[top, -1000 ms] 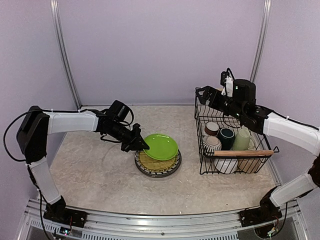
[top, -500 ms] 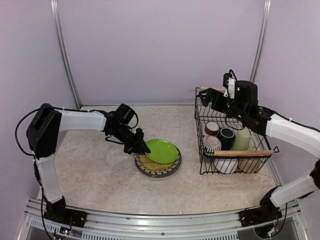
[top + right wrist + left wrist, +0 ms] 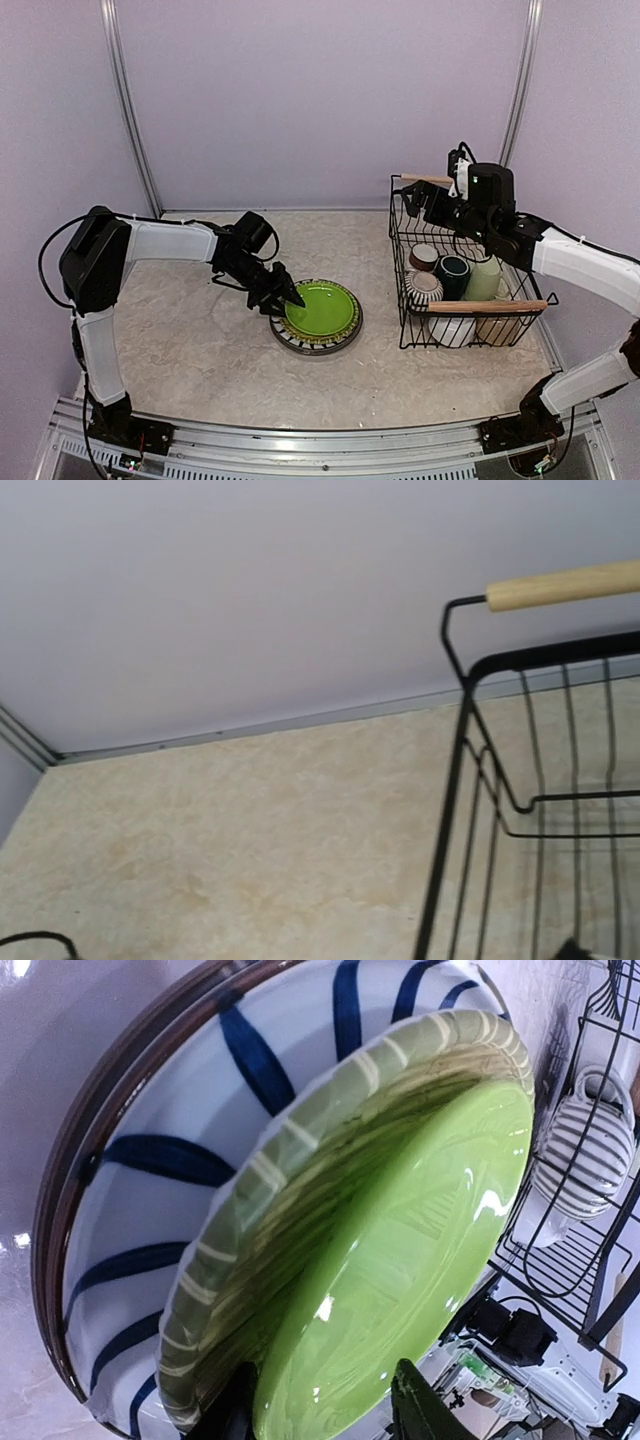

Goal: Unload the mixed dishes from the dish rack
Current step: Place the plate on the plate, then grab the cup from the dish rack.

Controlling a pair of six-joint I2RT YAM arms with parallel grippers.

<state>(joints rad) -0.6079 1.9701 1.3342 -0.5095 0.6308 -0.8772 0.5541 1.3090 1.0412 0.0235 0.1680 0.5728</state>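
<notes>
The right gripper moves down next and tips its fingers downward onto the top of the brown-white mug (image 3: 424,257), since that mug sits below it in the rack.
The lime-green plate (image 3: 324,309) rests tilted on top of a stack of plates (image 3: 345,338) mid-table, its left rim still raised. My left gripper (image 3: 288,298) is at its left rim, open, one finger under the rim and one above it. In the left wrist view the green plate (image 3: 400,1260) sits on a ribbed yellowish plate (image 3: 330,1130), a blue-striped one (image 3: 200,1110) and a dark-rimmed one (image 3: 60,1190). The dish rack (image 3: 400,290) on the right holds a brown-white mug (image 3: 424,257), teal mug (image 3: 452,272), pale green mug (image 3: 485,277), striped cup (image 3: 424,289) and white bowls (image 3: 452,330). My right gripper (image 3: 415,194) hovers open over the rack's far left corner.
The rack's wooden handles run along its near side (image 3: 487,307) and far side (image 3: 425,179). The right wrist view shows the far handle (image 3: 560,585), the rack's corner wire (image 3: 455,780) and bare tabletop (image 3: 250,830). Walls close in at the back and both sides.
The left gripper has lowered the still tilted green plate onto the stack and its jaws have parted. The right gripper shifted slightly right over the rack.
</notes>
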